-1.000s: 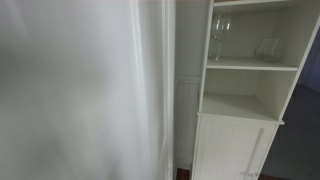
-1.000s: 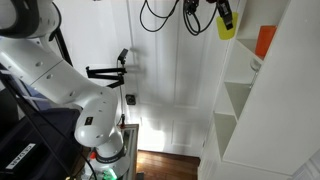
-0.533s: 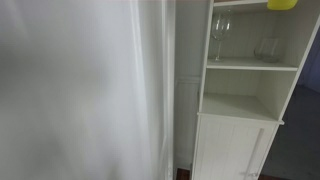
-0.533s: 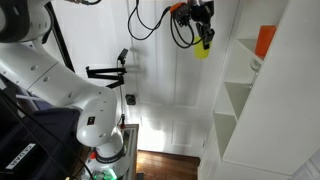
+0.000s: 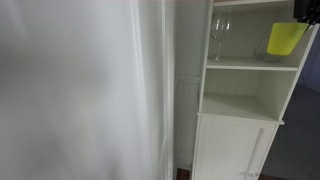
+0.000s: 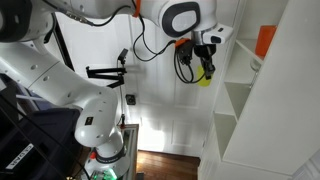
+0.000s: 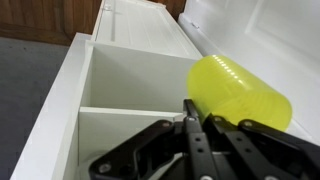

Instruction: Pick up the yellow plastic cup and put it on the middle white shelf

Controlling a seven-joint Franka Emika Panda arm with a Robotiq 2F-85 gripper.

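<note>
The cup [image 5: 286, 38] still hangs out in front, so next I need to move my gripper into the cabinet's upper opening, turning it and lowering it onto the middle white shelf.
My gripper [image 5: 306, 12] is shut on the yellow plastic cup [image 5: 286, 38] and holds it in the air in front of the white cabinet's upper open section, above the middle white shelf [image 5: 240, 65]. In an exterior view the gripper [image 6: 203, 62] holds the cup [image 6: 205, 76] left of the cabinet [image 6: 250, 110]. In the wrist view the cup [image 7: 240, 90] lies between the black fingers [image 7: 192, 125] of the gripper [image 7: 215, 118], with the cabinet's open compartments behind it.
A clear wine glass [image 5: 220, 35] and a clear tumbler [image 5: 264, 48] stand on the middle shelf. Below it is a thicker white ledge [image 5: 240, 110] over the panelled door. An orange object [image 6: 264, 41] sits high in the cabinet. A white panelled door stands left of the cabinet.
The gripper with the yellow cup has come down from the top edge of the picture to the level of the upper open section. The cup stays held.
</note>
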